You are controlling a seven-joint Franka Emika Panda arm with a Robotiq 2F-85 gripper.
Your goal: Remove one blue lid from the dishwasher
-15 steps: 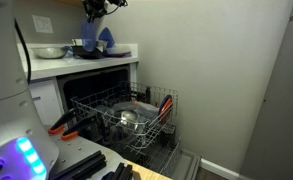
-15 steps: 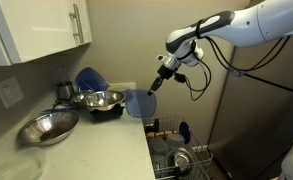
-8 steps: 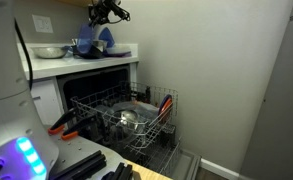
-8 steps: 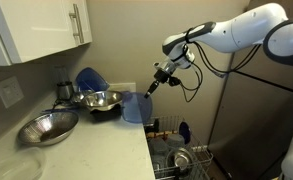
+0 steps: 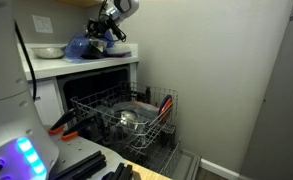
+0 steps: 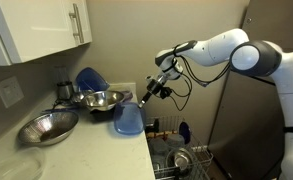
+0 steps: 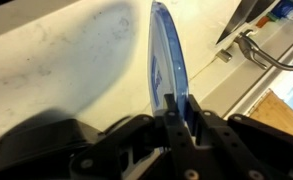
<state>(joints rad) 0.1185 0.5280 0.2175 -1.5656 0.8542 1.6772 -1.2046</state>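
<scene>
Next, my gripper moves down and tilts the blue lid flatter onto the counter beside the bowls.
My gripper [image 6: 146,96] is shut on the edge of a blue lid [image 6: 127,121] and holds it tilted, low over the white counter [image 6: 86,150] near its edge. In the wrist view the lid [image 7: 168,55] shows edge-on between my fingers [image 7: 180,108], over the counter top. In an exterior view the gripper [image 5: 104,29] and the lid [image 5: 79,46] are above the counter, beside the open dishwasher [image 5: 121,110]. A small dark blue dish [image 6: 184,131] stands in the dishwasher rack. A further blue lid [image 6: 87,79] leans at the back of the counter.
Two metal bowls [image 6: 48,127] [image 6: 98,99] and dark pans sit on the counter next to the held lid. The pulled-out rack [image 5: 126,122] holds a metal pot and utensils. A wall cabinet [image 6: 41,30] hangs above. A grey wall stands behind the dishwasher.
My gripper has carried the blue lid down toward the counter and tipped it from upright to a lower, tilted pose. My arm has swung inward over the counter.
</scene>
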